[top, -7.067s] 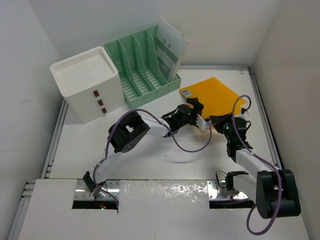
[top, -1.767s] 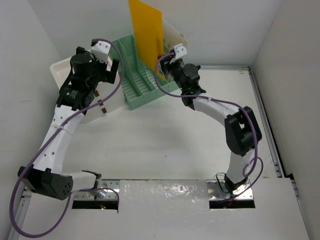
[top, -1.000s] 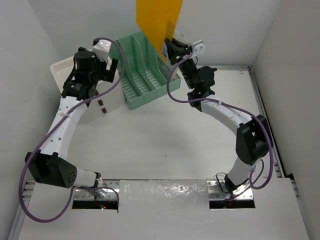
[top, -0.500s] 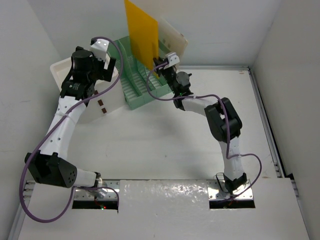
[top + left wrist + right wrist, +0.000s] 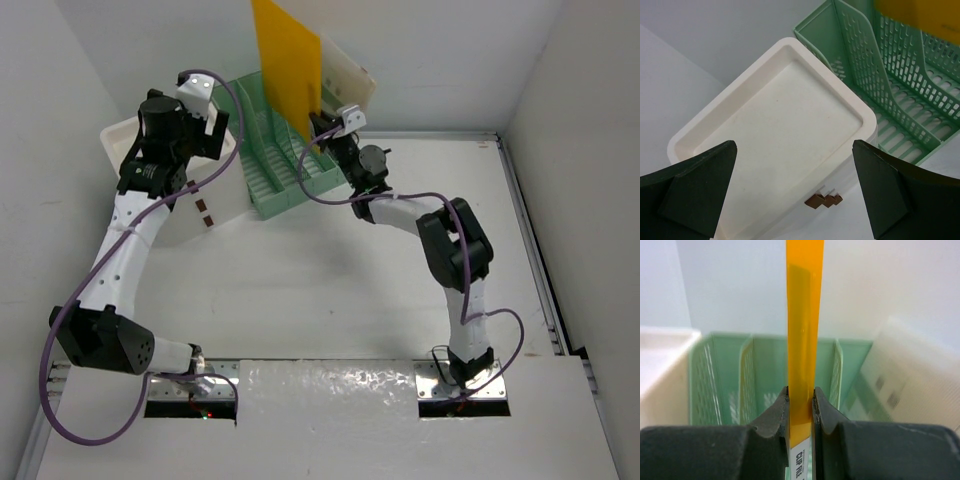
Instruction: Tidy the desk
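Observation:
Next, the right gripper lowers the file and releases it into the slot below it, just left of the pale folder in its wrist view, which has room.
My right gripper [image 5: 322, 128] is shut on an orange clip file [image 5: 287, 62] and holds it upright over the green slotted file rack [image 5: 270, 165] at the back of the white desk [image 5: 330, 290]. In the right wrist view the file [image 5: 804, 315] stands edge-on between my fingers [image 5: 774, 417], above a middle slot of the rack [image 5: 760, 375]. My left gripper [image 5: 205, 130] is open and empty, high above the white drawer box [image 5: 175, 215]. The left wrist view shows the box's recessed top [image 5: 775, 125], its brown handles [image 5: 823, 200] and the rack [image 5: 900, 90].
A pale translucent folder [image 5: 348, 82] leans in the rack's right slot, next to the orange file; it also shows in the right wrist view [image 5: 910, 375]. White walls close in at the back and sides. Silver rails [image 5: 530, 230] edge the desk.
Earlier the orange file lay flat on the desk at the right. My right gripper has lifted it upright over the rack; in the last half second it has barely shifted. The left arm rose above the drawer box.

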